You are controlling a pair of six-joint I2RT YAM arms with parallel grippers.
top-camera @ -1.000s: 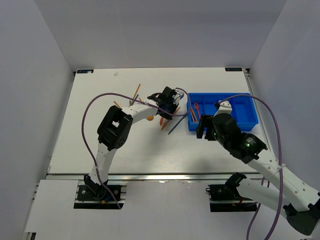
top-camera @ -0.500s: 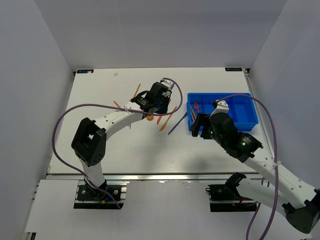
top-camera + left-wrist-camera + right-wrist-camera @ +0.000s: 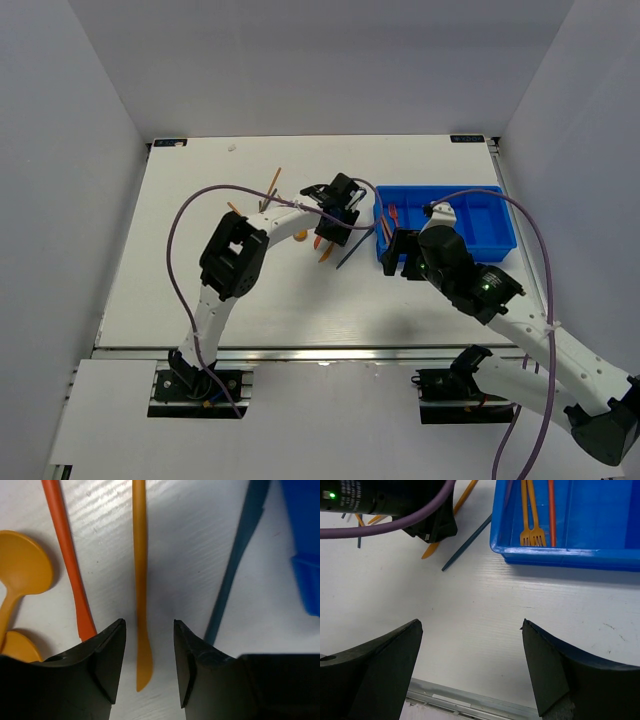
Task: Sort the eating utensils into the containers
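Note:
The thin orange utensil is next: my left gripper will move along it, away from my base, from its near tip onto its handle (image 3: 141,572).
My left gripper (image 3: 149,630) hangs low over the table with its jaws open. The blade tip of an orange knife (image 3: 140,580) lies between them, untouched. Beside it lie a red stick (image 3: 67,565), an orange spoon (image 3: 22,570) and a dark blue utensil (image 3: 240,555). In the top view the left gripper (image 3: 338,205) sits just left of the blue tray (image 3: 500,215). My right gripper (image 3: 471,630) is wide open over bare table in front of the tray (image 3: 560,555). Two orange forks (image 3: 530,510) and a red utensil (image 3: 551,505) lie in the tray's left compartments.
Orange sticks (image 3: 272,185) lie on the table left of my left gripper. Purple cables (image 3: 190,215) loop over both arms. The dark blue utensil (image 3: 467,542) lies slanted just off the tray's near left corner. The table's metal front rail (image 3: 470,702) runs below my right gripper.
My left gripper's jaws went from shut to open. That arm swung left and came back toward the tray. The right gripper shifted slightly toward the tray's near left corner.

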